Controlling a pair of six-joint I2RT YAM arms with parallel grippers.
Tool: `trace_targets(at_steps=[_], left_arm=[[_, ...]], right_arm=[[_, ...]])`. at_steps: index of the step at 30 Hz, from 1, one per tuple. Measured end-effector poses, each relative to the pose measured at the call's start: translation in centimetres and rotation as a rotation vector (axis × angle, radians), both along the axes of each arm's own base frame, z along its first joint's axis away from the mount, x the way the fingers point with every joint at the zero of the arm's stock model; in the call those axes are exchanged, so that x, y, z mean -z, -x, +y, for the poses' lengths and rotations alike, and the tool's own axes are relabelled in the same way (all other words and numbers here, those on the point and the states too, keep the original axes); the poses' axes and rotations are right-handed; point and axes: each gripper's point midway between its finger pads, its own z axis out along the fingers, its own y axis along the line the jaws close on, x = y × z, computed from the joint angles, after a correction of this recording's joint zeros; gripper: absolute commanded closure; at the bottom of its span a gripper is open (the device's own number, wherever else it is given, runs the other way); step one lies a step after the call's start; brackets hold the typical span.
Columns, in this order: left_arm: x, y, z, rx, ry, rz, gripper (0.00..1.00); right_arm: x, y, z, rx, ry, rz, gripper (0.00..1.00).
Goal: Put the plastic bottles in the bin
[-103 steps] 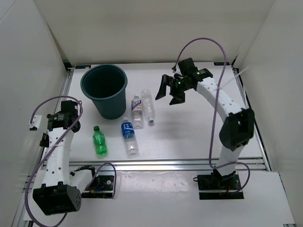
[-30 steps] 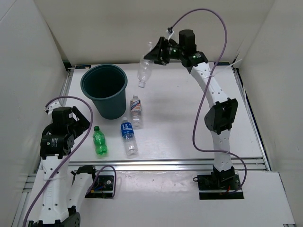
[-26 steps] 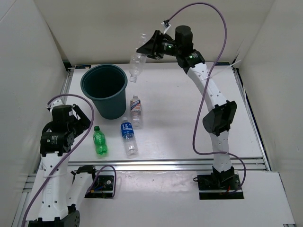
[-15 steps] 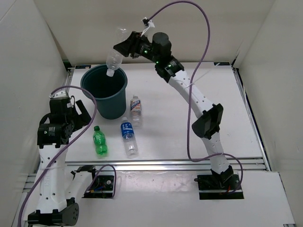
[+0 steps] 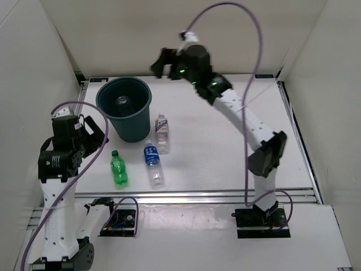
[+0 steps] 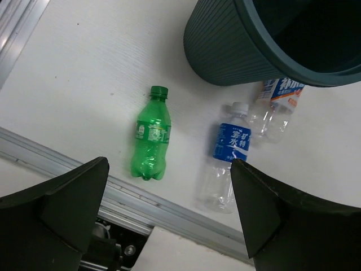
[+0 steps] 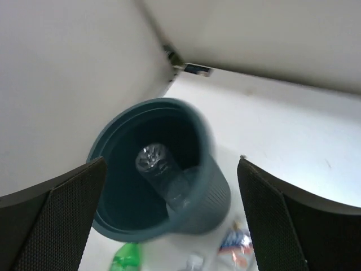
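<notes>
Next, my right gripper moves down beside the bin (image 5: 133, 127) onto the label of the white-blue-label bottle (image 5: 163, 131), since that bottle lies far below my gripper, on the tabletop.
The dark teal bin (image 5: 133, 127) stands at the back left. The plain clear bottle (image 5: 122, 101) lies inside it, also seen in the right wrist view (image 7: 161, 169). My right gripper (image 5: 162, 62) is open and empty, high above and right of the bin (image 7: 113, 223). The green bottle (image 5: 118, 168), the blue-label bottle (image 5: 153, 164) and the white-blue-label bottle (image 5: 163, 131) lie on the table in front of the bin. My left gripper (image 5: 92, 137) is open and empty above them. Its wrist view shows the green bottle (image 6: 152, 141), the blue-label bottle (image 6: 228, 158), the white-blue-label bottle (image 6: 276, 104) and the bin (image 6: 237, 51).
White walls enclose the table on the left, back and right. A metal rail (image 5: 197, 195) runs along the table's near edge, also in the left wrist view (image 6: 169, 214). Purple cables loop from both arms.
My right gripper carried the plain clear bottle left over the bin, opened and let it go; the bottle now lies in the bin. My left gripper rose a little.
</notes>
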Motion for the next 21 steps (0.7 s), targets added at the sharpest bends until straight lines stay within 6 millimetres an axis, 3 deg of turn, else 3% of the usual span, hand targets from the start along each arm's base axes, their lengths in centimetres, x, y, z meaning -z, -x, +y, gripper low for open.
trace_targets(at_steps=[4,6,8,9,11,15,18,21], left_arm=[[0.5,1.4,-0.3,-0.038,0.042,-0.043,0.00],[0.9,2.0,-0.3,-0.052,0.058,-0.054,0.00],[1.4,2.4,-0.4,-0.070,0.075,-0.055,0.00],[1.8,2.5,-0.4,-0.078,0.080,-0.050,0.00],[2.5,2.6,-0.5,-0.091,0.093,-0.032,0.00],[3.4,2.6,-0.6,-0.106,0.109,-0.015,0.00],[4.0,2.8,-0.7,-0.108,0.117,-0.003,0.00],[4.6,2.9,-1.0,-0.099,0.133,0.019,0.00]], right_arm=[[0.5,-4.4,-12.6,0.183,-0.131,0.269,0.00],[2.7,-6.8,-18.3,0.265,-0.170,0.378,0.00],[7.1,-7.9,-21.0,0.297,-0.146,0.507,0.00],[9.3,-7.8,-20.8,0.286,-0.120,0.564,0.00],[14.6,-6.8,-18.3,0.222,-0.041,0.691,0.00],[25.5,-2.0,-12.5,0.087,0.147,0.928,0.00],[30.1,1.7,-10.0,0.016,0.257,1.032,0.00],[31.6,3.3,-8.8,-0.022,0.291,1.063,0.00]])
